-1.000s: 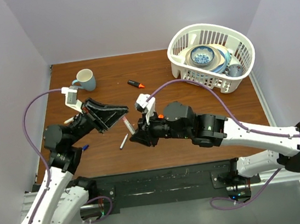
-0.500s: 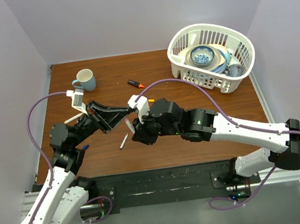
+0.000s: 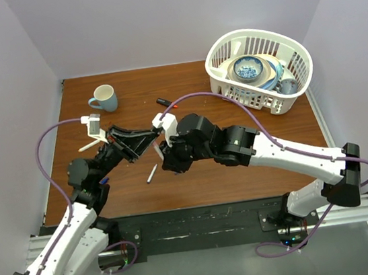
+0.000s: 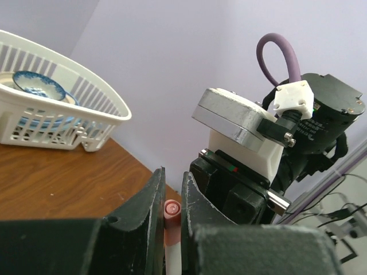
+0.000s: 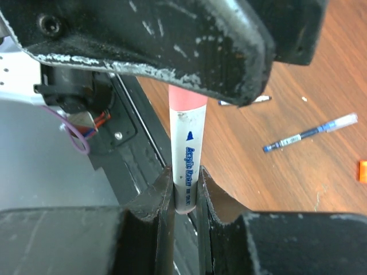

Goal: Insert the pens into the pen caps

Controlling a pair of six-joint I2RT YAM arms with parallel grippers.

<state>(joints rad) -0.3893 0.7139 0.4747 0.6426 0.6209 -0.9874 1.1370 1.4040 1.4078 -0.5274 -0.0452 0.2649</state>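
The white pen sits in the pink cap (image 5: 187,99), so my left gripper should tilt downward, lower and release them on the tabletop beside the blue pen.
A white pen (image 5: 186,152) printed "Acrylic Marker" has its front end in a pink cap (image 5: 187,99). My right gripper (image 5: 186,176) is shut on the pen's rear end. My left gripper (image 4: 172,179) is shut on the pink cap (image 4: 172,211), with the white barrel showing below it. In the top view the left gripper (image 3: 150,136) and the right gripper (image 3: 163,154) meet tip to tip above the table's middle left. Loose on the table lie a grey pen (image 3: 151,173), a black pen with an orange cap (image 3: 165,103) and a blue pen (image 5: 309,133).
A light blue mug (image 3: 104,98) stands at the back left. A white basket (image 3: 293,52) of dishes fills the back right corner. A white pen (image 3: 89,146) and a small blue cap (image 3: 103,181) lie by the left arm.
The right arm has swung left and the left gripper has edged toward it. The two grippers now meet, with the pen and the pink cap joined between them.
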